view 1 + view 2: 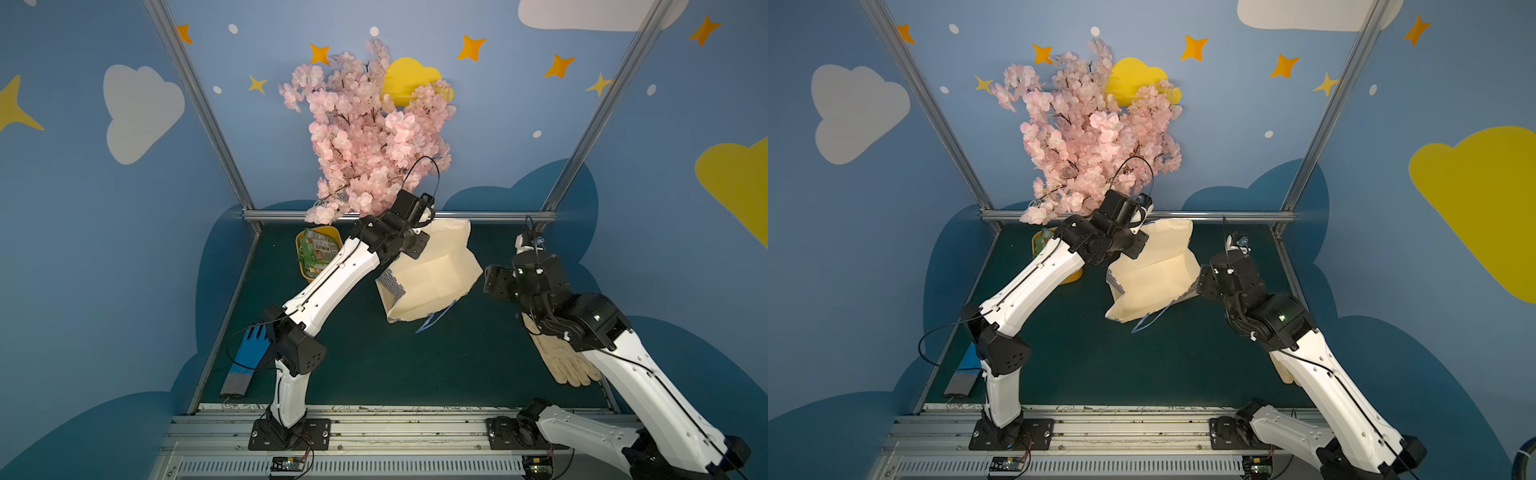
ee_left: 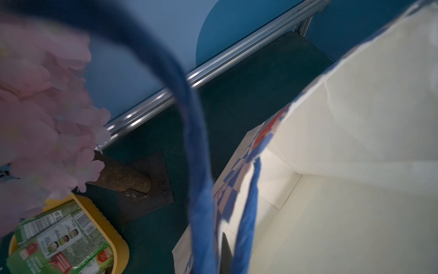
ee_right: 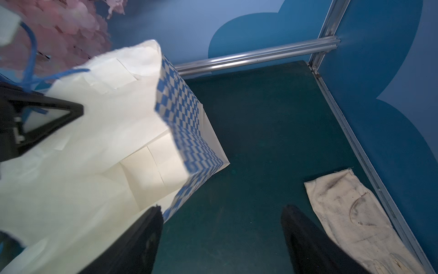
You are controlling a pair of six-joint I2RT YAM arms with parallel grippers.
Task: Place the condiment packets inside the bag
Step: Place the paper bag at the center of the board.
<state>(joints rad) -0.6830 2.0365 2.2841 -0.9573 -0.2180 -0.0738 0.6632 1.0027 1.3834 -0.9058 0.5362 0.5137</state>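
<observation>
The bag stands tilted on the mat, so my left gripper should ease the bag's blue handle straight down, then release the handle.
The bag stands tilted on the green mat, its cream inside facing up in both top views. My left gripper is at the bag's far rim, shut on the rim where the blue cord handle is fixed. The cord loops up close in the left wrist view, and one dark finger shows behind it. My right gripper stands open at the bag's right side, with only mat between its fingers. The condiment packets lie heaped in a yellow tray.
A pink blossom tree rises at the back, its base plate between tray and bag. A blue glove lies at the front left. Cream gloves lie at the right edge. An aluminium rail bounds the mat.
</observation>
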